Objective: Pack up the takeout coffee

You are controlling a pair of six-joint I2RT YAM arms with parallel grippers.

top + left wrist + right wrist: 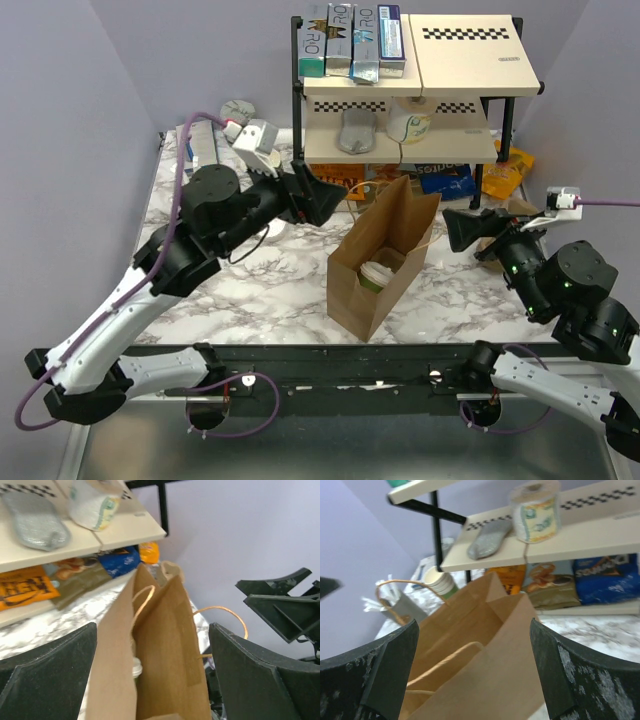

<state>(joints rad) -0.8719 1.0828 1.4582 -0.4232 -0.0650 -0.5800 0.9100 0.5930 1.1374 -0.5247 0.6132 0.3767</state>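
Note:
The coffee (378,276) is already in the bag, so I should swing my left gripper away from the bag (372,285) and tip it down onto a white stick in the grey cup.
A brown paper bag (372,285) stands open on the marble table. The takeout coffee (378,276) sits upright inside it, white lid up. In the left wrist view only a sliver of its lid (135,668) shows past the bag's wall (165,655). My left gripper (335,205) hovers open just left of the bag's top edge, holding nothing. My right gripper (450,230) is open to the right of the bag, also holding nothing. In the right wrist view the bag (490,670) fills the space between the open fingers (375,670).
A black-framed shelf rack (420,95) stands behind the bag with boxes, a paper roll (408,122) and a silver pouch (355,132). Snack bags (445,180) lie under it. A stack of lidless cups (440,582) and a grey cup of white sticks (402,607) stand beyond the bag.

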